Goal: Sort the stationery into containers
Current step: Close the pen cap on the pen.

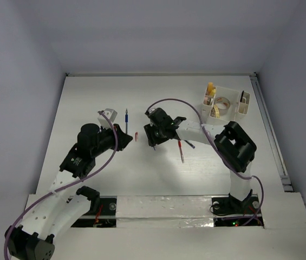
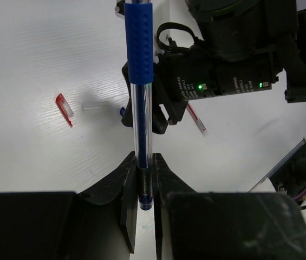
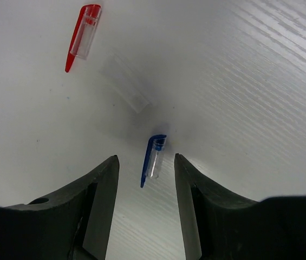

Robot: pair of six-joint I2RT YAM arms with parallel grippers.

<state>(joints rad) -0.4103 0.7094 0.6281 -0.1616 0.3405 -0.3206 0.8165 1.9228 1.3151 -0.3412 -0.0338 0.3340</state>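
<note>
My right gripper will first move down toward the table, so that it can then close around the small blue pen cap (image 1: 154, 148) (image 3: 154, 157).
A blue pen (image 2: 140, 81) with a ribbed blue grip stands out from my left gripper (image 2: 144, 181), which is shut on its rear end. From above, the pen (image 1: 126, 117) points toward the far side beyond the left gripper (image 1: 121, 131). My right gripper (image 3: 144, 162) hangs open over the table, and a small blue pen cap (image 3: 154, 158) lies between its fingertips, touching neither. A red pen cap (image 3: 82, 35) lies farther out to the left. A red pen (image 1: 181, 151) rests beside the right arm. The cream organizer (image 1: 238, 111) stands at the far right.
The organizer holds a beige tape roll (image 1: 221, 101) and yellow pieces (image 1: 211, 88). The red cap (image 1: 136, 136) lies between the two grippers, which sit close together mid-table. A raised rail (image 1: 272, 135) runs along the table's right edge.
</note>
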